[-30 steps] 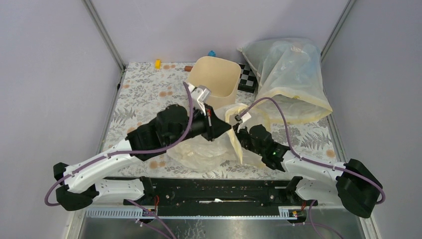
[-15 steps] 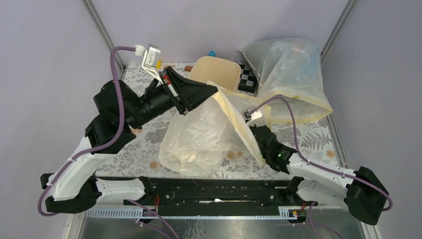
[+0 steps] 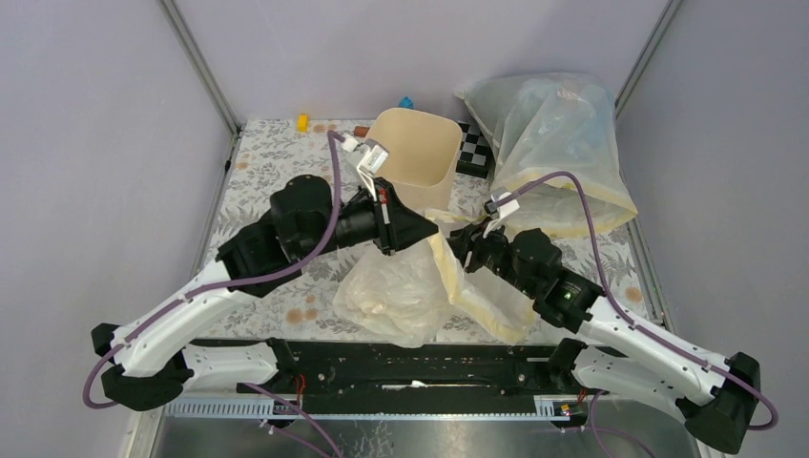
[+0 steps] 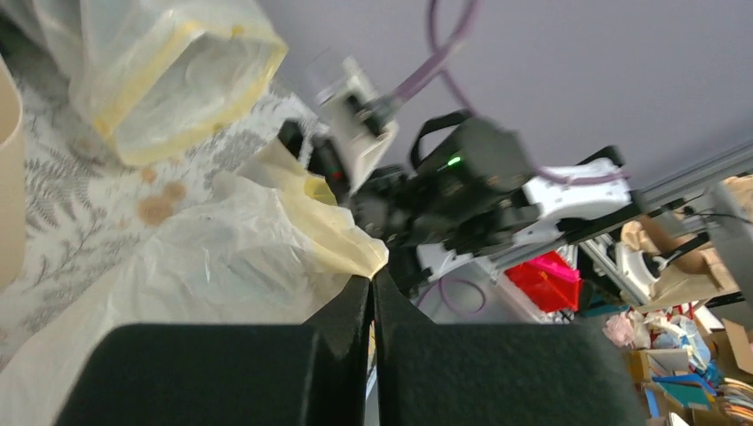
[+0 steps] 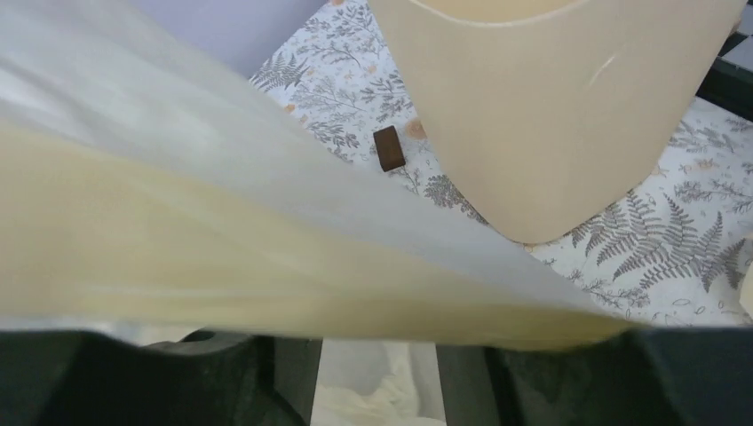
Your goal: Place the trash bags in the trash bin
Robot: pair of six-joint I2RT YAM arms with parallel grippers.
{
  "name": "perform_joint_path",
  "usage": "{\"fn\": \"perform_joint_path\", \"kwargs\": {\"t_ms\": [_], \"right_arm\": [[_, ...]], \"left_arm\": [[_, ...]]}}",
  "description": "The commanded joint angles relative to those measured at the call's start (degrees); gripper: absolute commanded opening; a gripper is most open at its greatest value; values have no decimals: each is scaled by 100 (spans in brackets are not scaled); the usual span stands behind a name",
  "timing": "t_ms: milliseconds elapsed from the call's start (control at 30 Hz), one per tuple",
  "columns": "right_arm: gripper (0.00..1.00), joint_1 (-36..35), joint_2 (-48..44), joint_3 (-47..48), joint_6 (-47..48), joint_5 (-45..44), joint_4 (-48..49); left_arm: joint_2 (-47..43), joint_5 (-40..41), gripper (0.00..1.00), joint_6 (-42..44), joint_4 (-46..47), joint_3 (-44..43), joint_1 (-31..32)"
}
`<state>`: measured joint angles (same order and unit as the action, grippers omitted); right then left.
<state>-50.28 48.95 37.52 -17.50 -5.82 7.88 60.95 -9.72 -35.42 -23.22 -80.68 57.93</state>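
Observation:
The bag rim's free side (image 5: 380,328) still hangs unpinched, so I will move my right gripper onto it, to the right in the top view, away from the left gripper's pinch.
The trash bag (image 3: 401,291) is a crinkly cream-yellow film that hangs down to the table in front of the trash bin (image 3: 420,157). My left gripper (image 3: 425,230) is shut on a corner of its yellowish rim; in the left wrist view the rim (image 4: 342,235) sticks out just past the closed tips (image 4: 371,277). My right gripper (image 3: 458,240) sits close to the right of that pinch. In the right wrist view its jaws (image 5: 377,346) stand apart, and the bag's edge (image 5: 266,257) lies across them unpinched. The bin (image 5: 550,115) stands upright beyond.
A big whitish-clear bulging sack (image 3: 558,153) fills the back right corner beside the bin. A checkerboard block (image 3: 474,148) lies between them. A small brown block (image 3: 361,132), a yellow piece (image 3: 302,121) and a blue piece (image 3: 406,101) sit along the back edge.
My left arm lifted the bag high, then came back down toward the bin's front, still gripping the rim. My right gripper opened and let go of the bag's edge.

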Motion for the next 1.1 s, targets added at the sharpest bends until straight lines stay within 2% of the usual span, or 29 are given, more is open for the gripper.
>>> {"fn": "perform_joint_path", "kwargs": {"t_ms": [0, 100, 233, 333, 467, 600, 800, 967, 1000, 1033, 1067], "right_arm": [[57, -33, -218, 490, 203, 312, -657], [74, -34, -391, 640, 361, 147, -1061], [87, -34, -682, 793, 639, -601, -1612], [94, -35, -915, 864, 711, -1183, -2016], [100, -34, -1262, 811, 748, -1523, -2366], [100, -34, -1415, 688, 638, -2008, -2494], [100, -34, -1123, 680, 533, -2376, -2555], [100, -34, -723, 757, 582, -1943, -2521], [94, -32, -657, 781, 569, -1923, -2520], [83, -27, -599, 833, 554, -1919, -2522], [64, -33, -561, 893, 547, -1911, -2515]], "left_arm": [[-23, 12, 0, 200, 26, 97, -84], [53, 103, 0, 278, -143, 71, -212], [71, 92, 0, 362, -299, -9, -354], [34, 205, 0, 457, -458, -84, -412], [-16, 188, 0, 483, -541, -119, -509], [-52, -138, 0, 579, -560, -185, -532], [-98, -273, 0, 686, -819, -392, -532], [-127, -345, 0, 737, -936, -616, -529], [-124, -325, 0, 747, -970, -666, -529], [-119, -303, 0, 758, -1023, -716, -533], [-116, -277, 0, 774, -1062, -767, -538]]}}
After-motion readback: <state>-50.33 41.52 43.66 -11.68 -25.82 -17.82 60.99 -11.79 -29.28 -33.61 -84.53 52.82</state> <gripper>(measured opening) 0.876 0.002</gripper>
